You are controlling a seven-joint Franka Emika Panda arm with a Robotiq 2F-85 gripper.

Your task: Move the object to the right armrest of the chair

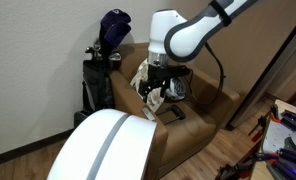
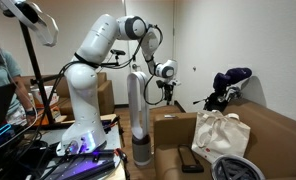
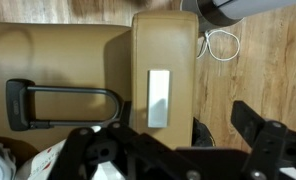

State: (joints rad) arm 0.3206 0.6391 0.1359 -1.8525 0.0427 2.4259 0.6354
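My gripper lowers its open fingers astride the white object's near end [image 1: 147, 112] [image 3: 158, 118] below next, then closes across that end's narrow width, which fits between my fingers.
A flat white rectangular object [image 3: 159, 97] lies lengthwise on the brown armrest [image 3: 163, 45] of the armchair [image 1: 203, 110]. In the wrist view my gripper [image 3: 183, 142] is open and empty. It hangs above the armrest, its dark fingers spread on either side of the object's near end and not touching it. In both exterior views the gripper [image 1: 158, 88] [image 2: 166, 88] points down, a short way above the chair's armrest [image 2: 174, 125].
A white bag [image 2: 220, 135] sits on the chair seat, with a black U-shaped item [image 3: 63, 100] beside it. A golf bag [image 1: 103, 60] stands behind the chair. A white cable [image 3: 223, 45] lies on the wood floor. A white rounded cover [image 1: 103, 150] fills the foreground.
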